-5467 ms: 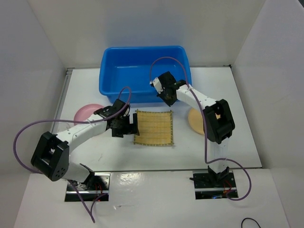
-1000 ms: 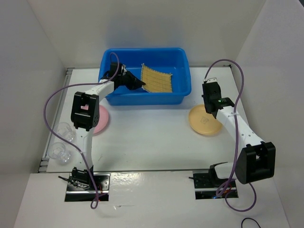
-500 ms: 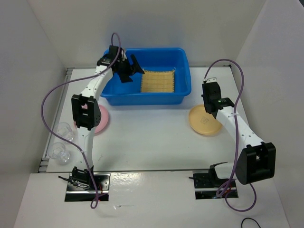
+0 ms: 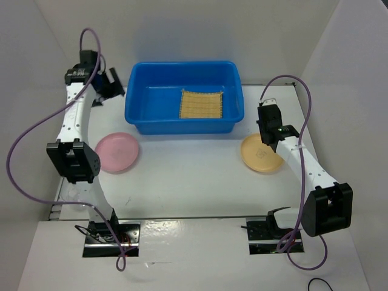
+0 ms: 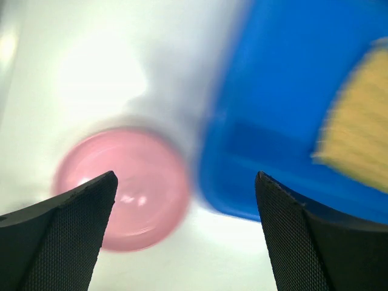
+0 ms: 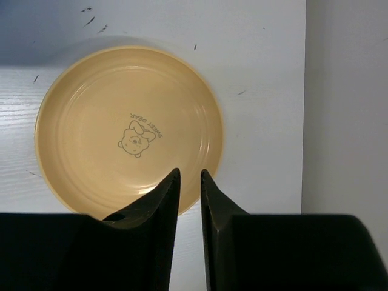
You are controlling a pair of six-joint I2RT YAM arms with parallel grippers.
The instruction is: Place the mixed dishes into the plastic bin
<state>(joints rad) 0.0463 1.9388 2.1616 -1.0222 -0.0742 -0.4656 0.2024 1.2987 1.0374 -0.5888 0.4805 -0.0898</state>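
Note:
My left gripper needs to move back and down to the pink plate next, to its rim farthest from the bin, because the plate is outside the bin.
The blue plastic bin (image 4: 138,109) stands at the back middle with the yellow woven mat (image 4: 203,104) lying flat inside it. My left gripper (image 4: 115,85) is open and empty, raised just left of the bin. Its blurred wrist view shows the gripper (image 5: 185,242) with jaws wide apart over the pink plate (image 5: 121,188), the bin (image 5: 285,121) and the mat (image 5: 357,139). The pink plate (image 4: 117,151) lies on the table at the left. My right gripper (image 4: 268,140) is just starting to open, empty above the tan-orange plate (image 4: 260,156), which fills much of the right wrist view (image 6: 127,133). The clear cups are hidden behind my left arm.
White walls close in the table on the left, back and right. The right wall (image 6: 345,103) stands close beside the tan-orange plate. My left arm's elbow (image 4: 73,160) rises over the table's left edge.
My left arm has swung out of the bin to its left side with jaws open; the mat, earlier on the table, now lies flat in the bin. The right arm has moved up and over to the tan-orange plate.

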